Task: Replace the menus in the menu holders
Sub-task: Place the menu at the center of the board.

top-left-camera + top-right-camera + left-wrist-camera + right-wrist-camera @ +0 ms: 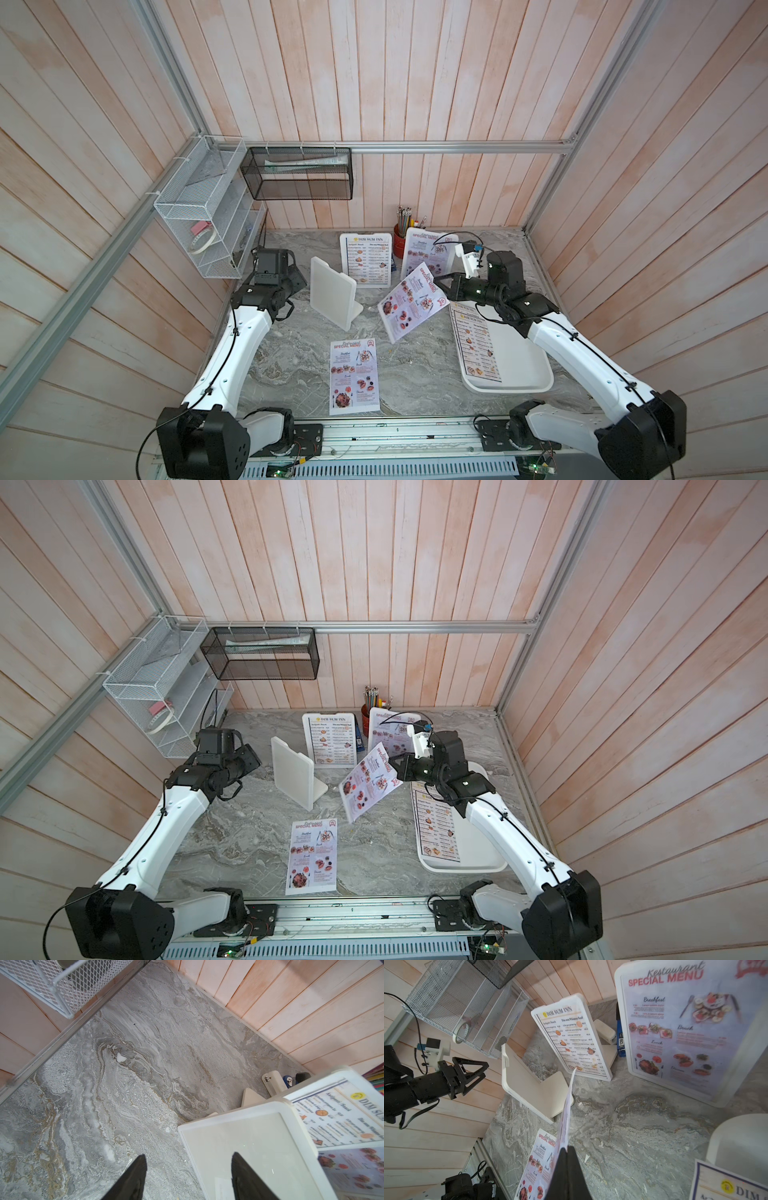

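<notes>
The tabletop beside the flat SPECIAL MENU sheet is clear, so next my right gripper needs to move down toward that bare patch (pixel 409 350) (pixel 610 1174) and let go of the tilted sheet's top edge.
Three white menu holders stand at the back. The empty one (pixel 332 297) (pixel 249 1136) is on the left, one with a DIM SUM INN menu (pixel 365 259) is in the middle, and one with a SPECIAL MENU (pixel 428 253) is on the right. My right gripper (pixel 436 282) (pixel 568 1148) is shut on a corner of a SPECIAL MENU sheet (pixel 409 301) (pixel 566 1109), held tilted above the table. Another SPECIAL MENU sheet (pixel 354 376) lies flat near the front. My left gripper (pixel 188 1155) (pixel 297 276) hangs open beside the empty holder, holding nothing.
A white tray (pixel 523 374) at the right holds DIM SUM INN sheets (pixel 478 345) under the right arm. A red pencil cup (pixel 400 245) and a stapler (pixel 274 1082) sit behind the holders. A white wire basket (pixel 199 216) and a black mesh basket (pixel 299 172) hang on the walls.
</notes>
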Available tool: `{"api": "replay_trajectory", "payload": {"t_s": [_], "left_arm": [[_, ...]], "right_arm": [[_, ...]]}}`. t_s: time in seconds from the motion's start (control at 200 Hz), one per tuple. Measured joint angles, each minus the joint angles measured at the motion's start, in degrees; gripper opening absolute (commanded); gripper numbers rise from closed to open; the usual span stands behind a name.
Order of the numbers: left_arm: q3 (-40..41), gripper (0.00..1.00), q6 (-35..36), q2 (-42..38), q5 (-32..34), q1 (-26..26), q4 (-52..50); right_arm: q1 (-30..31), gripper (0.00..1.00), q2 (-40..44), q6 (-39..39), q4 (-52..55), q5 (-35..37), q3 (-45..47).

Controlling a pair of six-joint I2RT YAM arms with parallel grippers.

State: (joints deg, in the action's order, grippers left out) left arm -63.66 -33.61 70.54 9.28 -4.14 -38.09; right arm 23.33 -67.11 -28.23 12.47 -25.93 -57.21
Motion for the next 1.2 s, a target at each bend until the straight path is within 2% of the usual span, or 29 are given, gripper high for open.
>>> {"api": "replay_trajectory", "payload": {"t_s": [0.26,0.555,0.69,0.855,0.975,1.105,1.2], "left_arm": [[0.00,0.67,0.35,0.00,-0.04,-0.15,-0.09],[0.00,0.67,1.05,0.00,-0.48,-1.40,-0.07],[-0.66,0.67,1.01,0.07,-0.46,-1.99,-0.07],[-1.86,0.67,0.83,0.57,-0.44,-3.17,0.00],[-1.92,0.67,0.83,1.29,-0.42,-3.50,0.07],[-1.95,0.67,0.83,2.45,-0.44,-3.50,0.46],[-1.95,0.67,0.83,3.63,-0.44,-3.67,0.55]], "right_arm": [[0.94,0.00,-2.03,3.54,2.99,-3.39,-2.95],[16.46,0.00,-4.33,5.73,11.06,-4.17,-5.01],[20.46,0.00,-2.14,3.56,12.00,-4.66,-6.51],[20.31,0.00,2.27,0.63,12.52,-5.77,-7.06],[19.45,0.00,1.90,-0.02,12.22,-9.05,-7.06],[17.75,0.00,-4.02,4.09,13.53,-8.79,-6.27],[15.96,0.00,-11.96,9.07,15.54,-2.84,-5.57]]}}
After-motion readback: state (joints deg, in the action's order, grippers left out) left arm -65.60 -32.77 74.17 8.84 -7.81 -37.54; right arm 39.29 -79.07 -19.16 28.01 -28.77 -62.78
